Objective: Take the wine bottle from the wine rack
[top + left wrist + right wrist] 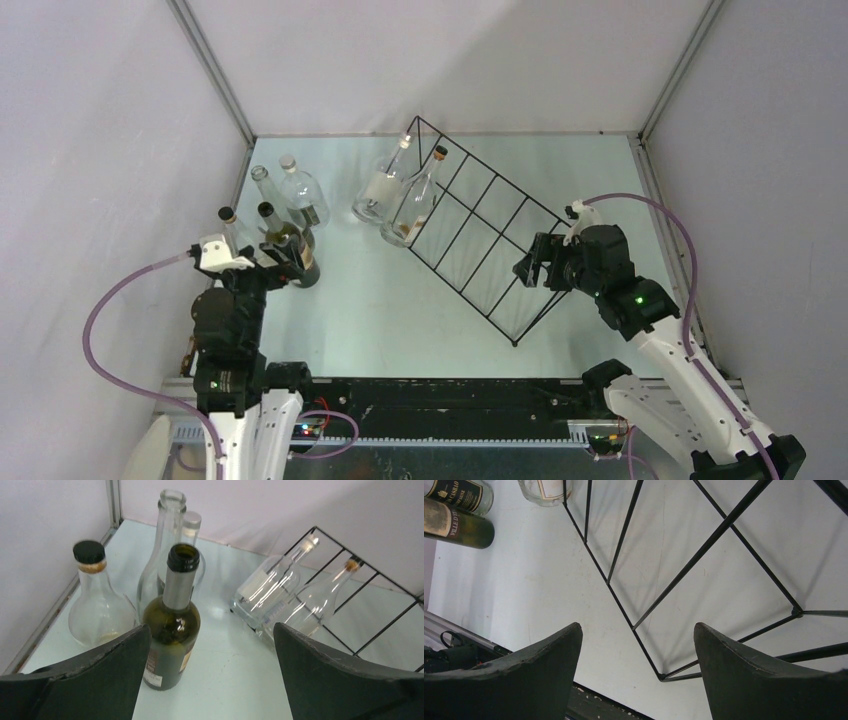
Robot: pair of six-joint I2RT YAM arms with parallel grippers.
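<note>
Next, my right gripper goes outward and to the left in the top view and closes on the black-capped bottle neck, because that bottle end sticks up within reach.
The wine rack (pixel 490 169), a black wire frame, lies diagonally across the table. Two clear bottles lie in its far-left compartments, one (pixel 378 190) beside the other (pixel 413 205); the left wrist view shows them too (pixel 272 587) (pixel 312 607). A dark green wine bottle (pixel 292 248) (pixel 172 630) stands on the table left of the rack. My left gripper (pixel 278 265) (pixel 212 635) is open, with that dark bottle just ahead of its left finger. My right gripper (pixel 530 268) (pixel 638 630) is open and empty at the rack's (pixel 701 554) near-right end, over its lower corner.
Three clear bottles (pixel 302 192) (pixel 265 190) (pixel 236 230) stand around the dark one by the left wall. White walls close in the table on three sides. The black base rail (pixel 440 405) runs along the near edge.
</note>
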